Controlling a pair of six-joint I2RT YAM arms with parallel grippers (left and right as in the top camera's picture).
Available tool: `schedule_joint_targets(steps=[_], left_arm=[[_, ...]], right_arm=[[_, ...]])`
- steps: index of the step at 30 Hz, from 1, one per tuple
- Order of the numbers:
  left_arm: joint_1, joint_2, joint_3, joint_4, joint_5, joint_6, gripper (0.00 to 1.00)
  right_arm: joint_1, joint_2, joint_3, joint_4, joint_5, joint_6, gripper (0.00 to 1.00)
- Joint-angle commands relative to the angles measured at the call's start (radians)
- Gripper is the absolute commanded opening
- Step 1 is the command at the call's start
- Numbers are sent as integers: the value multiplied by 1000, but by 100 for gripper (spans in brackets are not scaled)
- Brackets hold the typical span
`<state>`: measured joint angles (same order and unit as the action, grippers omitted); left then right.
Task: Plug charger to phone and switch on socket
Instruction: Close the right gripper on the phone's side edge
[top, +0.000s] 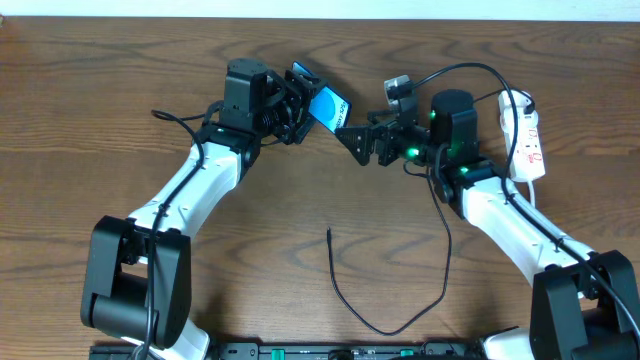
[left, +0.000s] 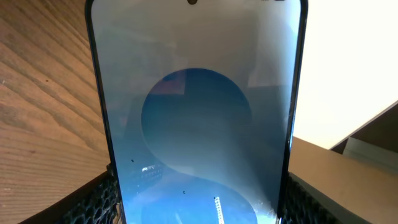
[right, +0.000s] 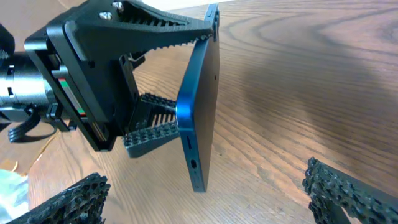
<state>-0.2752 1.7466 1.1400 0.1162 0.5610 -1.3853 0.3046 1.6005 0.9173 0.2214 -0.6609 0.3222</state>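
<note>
Next, my right gripper stays nearly still and closes on the phone's loose end as my left gripper brings it between my fingers, since it stands short.
My left gripper (top: 297, 104) is shut on the phone (top: 328, 105) and holds it tilted above the table at the back middle. In the left wrist view the phone's light blue screen (left: 196, 118) fills the frame between my fingers (left: 196, 208). My right gripper (top: 358, 140) is open and empty, just right of the phone. In the right wrist view its fingers (right: 208, 199) sit apart below the phone's edge (right: 198, 124), where a port shows. The charger (top: 345, 295) lies loose at the table's front middle, its plug tip (top: 329, 232) free. The socket (top: 526, 135) lies at the back right.
A thicker black robot cable (top: 445, 255) loops from the right arm down toward the front. The socket's white cord (top: 515, 100) comes out of its near end. The left gripper's body (right: 93, 74) is close in front of the right wrist camera.
</note>
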Motion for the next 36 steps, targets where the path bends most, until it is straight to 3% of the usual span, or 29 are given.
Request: schedule_joint_targets(steps=[1, 11, 23, 36], left_arm=[[-16, -28, 3, 13, -3, -14, 7], [-84, -28, 3, 14, 11, -44, 7], [-121, -28, 3, 51, 11, -118, 7], [-148, -28, 3, 59, 14, -121, 7]], right_arm=[[16, 2, 18, 3, 45, 22, 99], [18, 2, 18, 3, 87, 22, 96], [18, 2, 18, 2, 87, 23, 77], [18, 2, 18, -1, 87, 22, 52]])
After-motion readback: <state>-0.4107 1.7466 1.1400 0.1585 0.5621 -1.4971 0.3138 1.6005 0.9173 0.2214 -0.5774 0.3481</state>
